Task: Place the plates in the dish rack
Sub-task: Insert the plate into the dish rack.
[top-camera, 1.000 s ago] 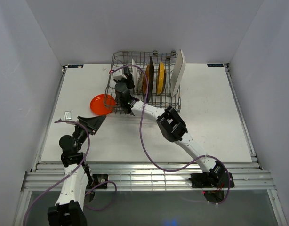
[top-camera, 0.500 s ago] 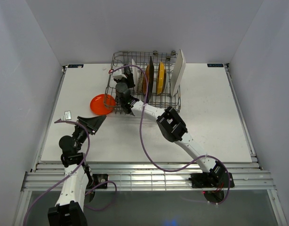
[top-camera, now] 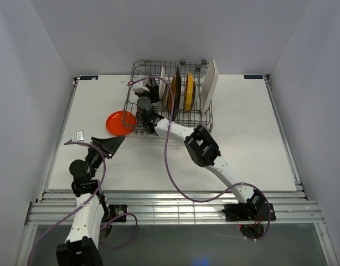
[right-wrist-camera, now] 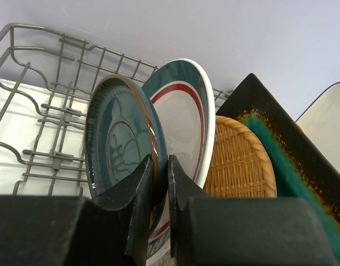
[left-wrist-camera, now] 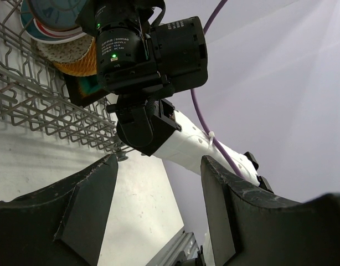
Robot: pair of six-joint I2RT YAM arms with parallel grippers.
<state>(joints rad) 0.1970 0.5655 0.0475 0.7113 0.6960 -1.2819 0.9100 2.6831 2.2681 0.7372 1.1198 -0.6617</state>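
Bare rack wires show beside the white teal-rimmed plate [right-wrist-camera: 189, 119], so my right gripper brings the upright teal plate down between the wires next to release the plate's rim.
The grey wire dish rack [top-camera: 206, 117] stands at the back of the table. In it, on edge, are a white rectangular plate [top-camera: 210, 83], a yellow plate [top-camera: 189, 91] and a dark square plate [top-camera: 177, 88]. My right gripper [right-wrist-camera: 160, 172] reaches into the rack's left end, shut on the rim of an upright teal plate [right-wrist-camera: 117, 144]. Just right of it stand a white teal-rimmed plate [right-wrist-camera: 189, 119], a woven wood-tone plate [right-wrist-camera: 239, 163] and the dark square [right-wrist-camera: 283, 160] plate. An orange plate [top-camera: 120, 122] lies flat on the table left of the rack. My left gripper [top-camera: 116, 143] hovers open and holds nothing, near the table's left front.
My right arm [top-camera: 203, 147] stretches diagonally across the table's middle, trailing a purple cable [top-camera: 169, 166]. A small tag [top-camera: 80, 134] lies near the left edge. In the left wrist view, the right wrist's black motors fill the space in front of the rack [left-wrist-camera: 37, 100].
The right gripper has shifted slightly right inside the rack with the teal plate, nudging the white teal-rimmed plate more upright. The left arm has not moved.
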